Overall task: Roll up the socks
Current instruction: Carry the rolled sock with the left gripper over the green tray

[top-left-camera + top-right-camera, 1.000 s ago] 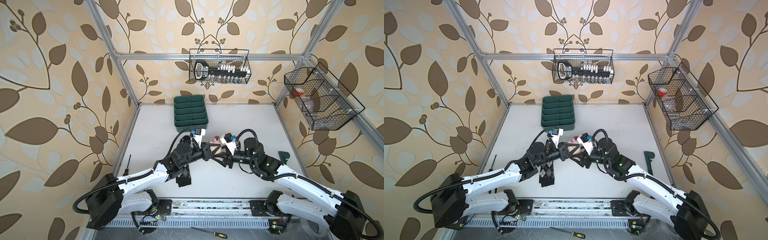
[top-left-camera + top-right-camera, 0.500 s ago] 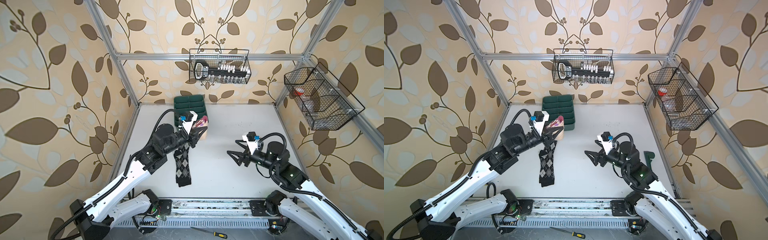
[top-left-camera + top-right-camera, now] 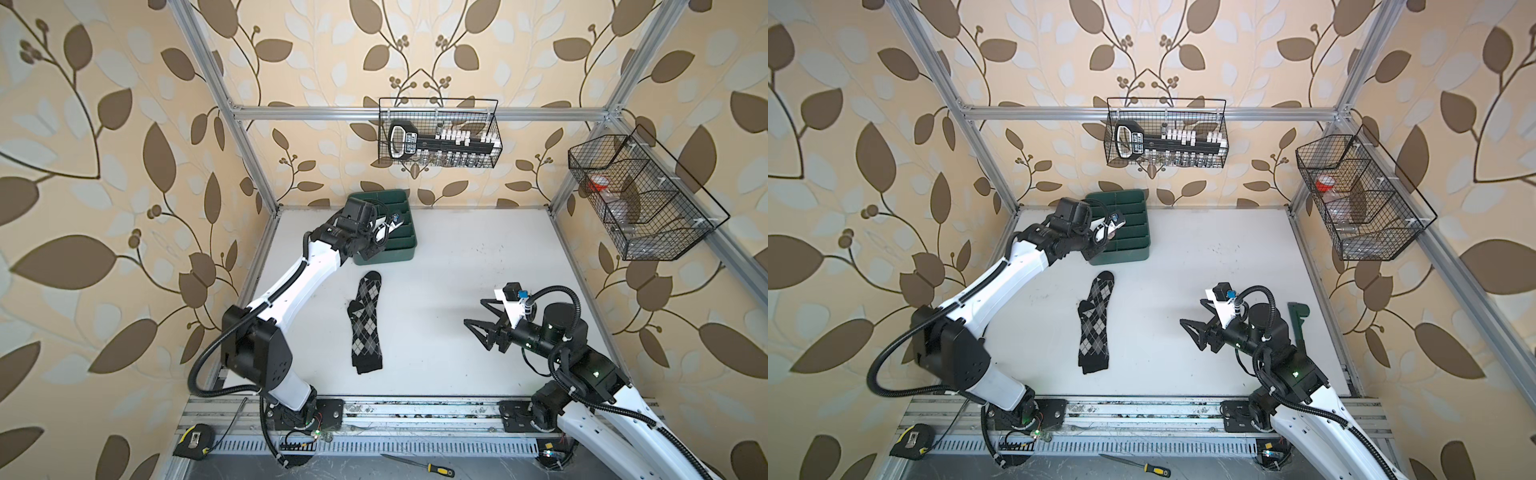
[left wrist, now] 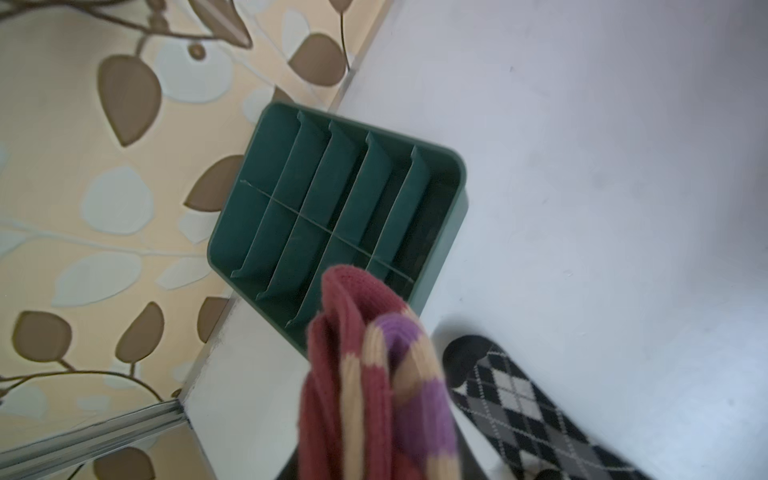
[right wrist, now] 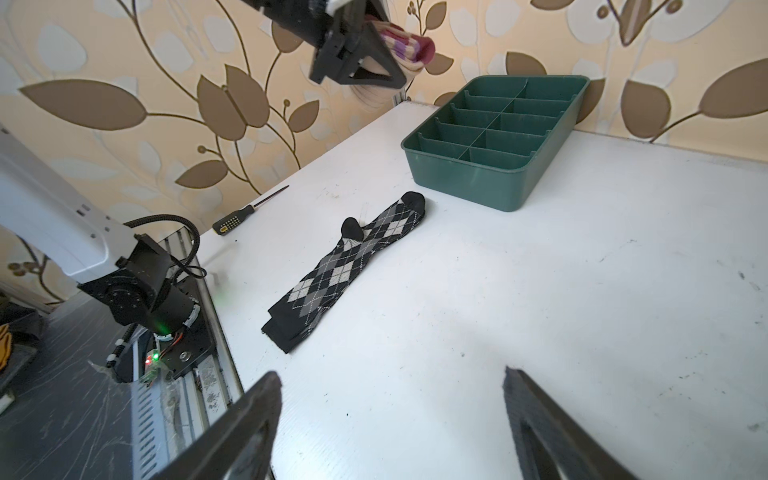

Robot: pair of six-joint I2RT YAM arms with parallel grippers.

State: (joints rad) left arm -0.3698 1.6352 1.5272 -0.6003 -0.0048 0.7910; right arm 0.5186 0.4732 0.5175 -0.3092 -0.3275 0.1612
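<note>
My left gripper should go down into the near corner section of the tray below and let go of the bunched sock there, because that section is empty.
The long argyle sock [image 3: 365,324] [image 3: 1095,322] lies flat on the white table, toe toward the back. The other of the socks, ribbed beige with maroon and purple [image 4: 374,395] [image 5: 411,45], is bunched into a roll in my left gripper [image 5: 397,54], which is shut on it above the near left corner of the green divided tray [image 4: 453,199] [image 3: 399,253]. In both top views the arm's wrist hides this sock. My right gripper [image 3: 478,316] [image 5: 390,395] hovers open and holds nothing, high over bare table to the right of the argyle sock.
A black screwdriver [image 5: 245,212] lies at the table's left edge. A green tool [image 3: 1298,316] sits by the right edge behind my right arm. Wire baskets hang on the back wall [image 3: 440,137] and right wall [image 3: 640,199]. A tape measure [image 3: 193,440] and a yellow-handled screwdriver [image 3: 419,459] lie in front of the rail.
Both grippers met at the table's middle on the beige sock. My right gripper opened and drew back right. My left arm carried the rolled sock back over the green tray.
</note>
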